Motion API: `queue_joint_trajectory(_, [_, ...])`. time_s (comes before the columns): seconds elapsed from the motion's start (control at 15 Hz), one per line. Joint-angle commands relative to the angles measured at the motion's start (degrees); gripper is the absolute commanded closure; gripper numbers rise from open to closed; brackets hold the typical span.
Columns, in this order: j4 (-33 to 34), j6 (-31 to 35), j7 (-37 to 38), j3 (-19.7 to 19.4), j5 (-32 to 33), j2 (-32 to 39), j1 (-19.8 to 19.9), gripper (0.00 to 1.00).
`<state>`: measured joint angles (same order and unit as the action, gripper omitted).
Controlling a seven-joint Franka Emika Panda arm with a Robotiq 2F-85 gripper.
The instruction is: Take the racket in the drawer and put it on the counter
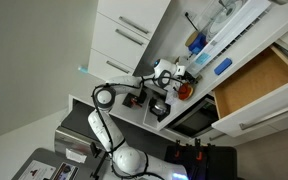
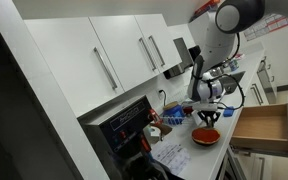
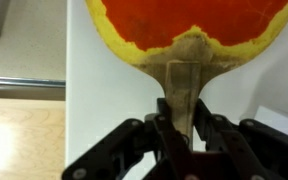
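Next, my gripper lowers the racket slightly onto the white counter, then lets go of the racket's handle.
The racket has a red face with a yellow rim and a pale wooden handle. My gripper is shut on the handle, and the face lies flat over the white counter. In both exterior views the gripper hangs over the counter with the racket low on or just above it; I cannot tell if it touches. The drawer stands open beside it, its tan wood inside bare.
White cabinet fronts with bar handles hang by the counter. Blue objects lie further along it. Papers and a dark appliance sit at one end. The drawer's tan wood shows beside the counter in the wrist view.
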<state>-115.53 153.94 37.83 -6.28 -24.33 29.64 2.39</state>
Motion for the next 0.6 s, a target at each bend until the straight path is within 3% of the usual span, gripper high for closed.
queue_joint_trajectory(0.0, [3.30,1.16,4.43,-0.51,0.76,2.83,-2.01,0.93])
queue_joint_trajectory(0.27, [4.40,0.43,8.46,-2.06,3.09,4.23,-3.81,0.93])
queue_joint_trajectory(0.33, [4.19,0.16,9.18,-2.43,3.81,4.13,-4.12,0.75])
queue_joint_trajectory(0.4, [3.67,-0.50,9.73,-2.80,4.49,3.61,-4.33,0.45])
queue_joint_trajectory(0.53, [2.40,-1.21,9.56,-2.42,4.92,1.75,-3.63,0.38])
